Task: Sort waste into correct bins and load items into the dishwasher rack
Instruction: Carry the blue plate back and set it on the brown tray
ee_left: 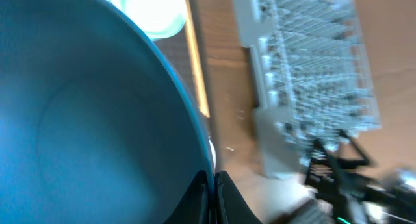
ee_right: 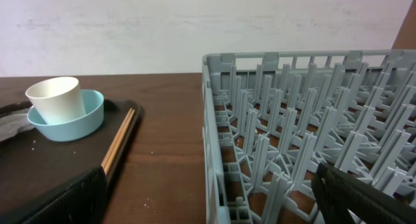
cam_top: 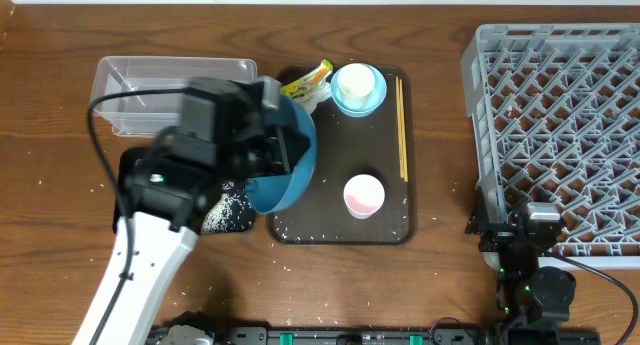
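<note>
My left gripper turns the dish level next, then lowers it onto the serving tray toward the pinkish-white cup, since the dish is empty inside.
My left gripper (ee_left: 213, 193) is shut on the rim of the wide dark blue dish (cam_top: 292, 163) and holds it tilted over the left edge of the brown serving tray (cam_top: 392, 225). White rice (cam_top: 233, 209) lies on the black tray (cam_top: 127, 190), which my arm mostly hides. The clear tub (cam_top: 170, 80) stands behind it. The yellow-green wrapper (cam_top: 308, 82), the light blue bowl (cam_top: 358, 103) with a white cup in it, the pinkish-white cup (cam_top: 364, 195) and the chopsticks (cam_top: 402, 125) are on the serving tray. My right gripper (ee_right: 208, 198) is open and empty at the near left corner of the grey rack (cam_top: 560, 125). The paper scrap is not clearly visible.
Loose rice grains are scattered on the serving tray and on the wooden table around it. The rack (ee_right: 292, 120) has upright prongs across its floor. A black cable loops from my left arm over the clear tub's front.
</note>
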{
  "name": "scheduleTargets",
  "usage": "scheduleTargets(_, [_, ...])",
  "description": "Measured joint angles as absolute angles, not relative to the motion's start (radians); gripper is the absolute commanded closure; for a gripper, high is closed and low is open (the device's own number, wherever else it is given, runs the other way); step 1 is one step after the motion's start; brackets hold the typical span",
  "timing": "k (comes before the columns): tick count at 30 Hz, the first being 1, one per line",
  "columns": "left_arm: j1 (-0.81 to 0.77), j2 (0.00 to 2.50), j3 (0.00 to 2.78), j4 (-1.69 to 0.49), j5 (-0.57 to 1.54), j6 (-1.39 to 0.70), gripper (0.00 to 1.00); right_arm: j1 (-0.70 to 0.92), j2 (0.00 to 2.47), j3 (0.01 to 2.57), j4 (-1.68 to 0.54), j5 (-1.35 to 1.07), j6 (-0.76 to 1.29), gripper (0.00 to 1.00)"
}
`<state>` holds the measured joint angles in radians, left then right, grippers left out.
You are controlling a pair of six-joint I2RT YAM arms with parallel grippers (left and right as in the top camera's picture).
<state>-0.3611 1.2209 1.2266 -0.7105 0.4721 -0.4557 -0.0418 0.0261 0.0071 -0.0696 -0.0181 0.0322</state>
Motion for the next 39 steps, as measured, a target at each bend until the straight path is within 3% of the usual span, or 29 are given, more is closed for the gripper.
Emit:
scheduleTargets(5, [-0.472,1.283,1.227,-0.630,0.260,-0.465,0.94,-0.042,0.026,0.007,-0.070,-0.018,0.032,0.01])
scheduleTargets(11, [-0.494,1.398,1.227,-0.473,0.151,-0.474,0.94,-0.042,0.026,0.007,-0.070,-0.019,0.032,0.01])
scheduleTargets(25, [-0.517,1.636,1.227,-0.376,0.159,-0.553,0.94,-0.042,0.026,0.007,-0.070,-0.018,0.032,0.01])
scheduleTargets(39, [-0.596,1.684,1.227,-0.370,0.174,-0.554,0.94,-0.042,0.026,0.007,-0.070,-0.018,0.032,0.01])
